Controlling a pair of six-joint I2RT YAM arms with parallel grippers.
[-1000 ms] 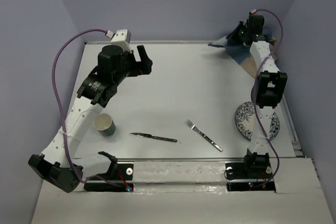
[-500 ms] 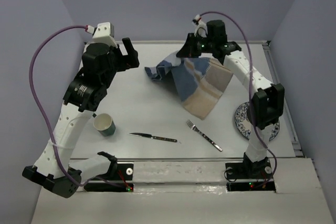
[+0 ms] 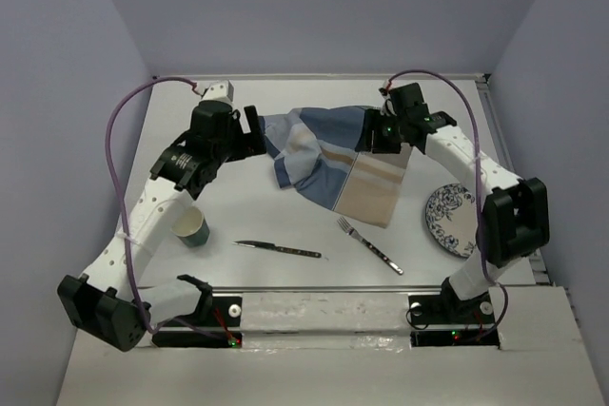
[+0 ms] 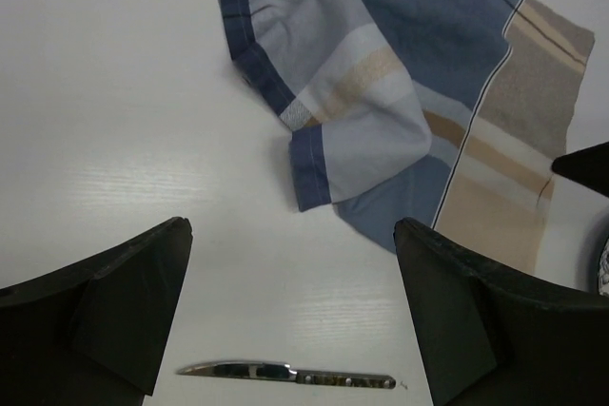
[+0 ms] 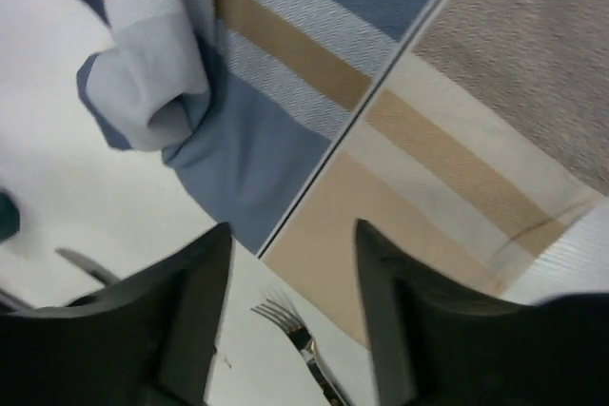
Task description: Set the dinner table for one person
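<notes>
The mat (image 3: 333, 164) lies bunched at the folded flap's dark blue hem, so next my left gripper needs to drop down and to the right in the top view onto that hem.
A blue-and-tan plaid cloth mat (image 3: 333, 164) lies crumpled on the dinner table (image 3: 285, 211), its left part folded over (image 4: 352, 130). My right gripper (image 3: 374, 135) hovers over the mat's far right part, open, with nothing between its fingers (image 5: 293, 320); the mat (image 5: 400, 140) lies below it. My left gripper (image 3: 254, 130) stands wide open just left of the mat, empty (image 4: 295, 316). A knife (image 3: 277, 249) and a fork (image 3: 369, 244) lie near the front edge. A patterned plate (image 3: 447, 221) sits at the right, and a green mug (image 3: 190, 227) at the left.
The fork's tines (image 5: 276, 313) lie close to the mat's near corner. The knife (image 4: 285, 376) rests below the left gripper. Grey walls enclose the table on three sides, and a metal rail (image 3: 324, 297) runs along the front by the arm bases.
The right arm swung the mat from the far right corner to the table's middle, laid it down, and its jaws opened. The left arm moved right toward the mat's left edge.
</notes>
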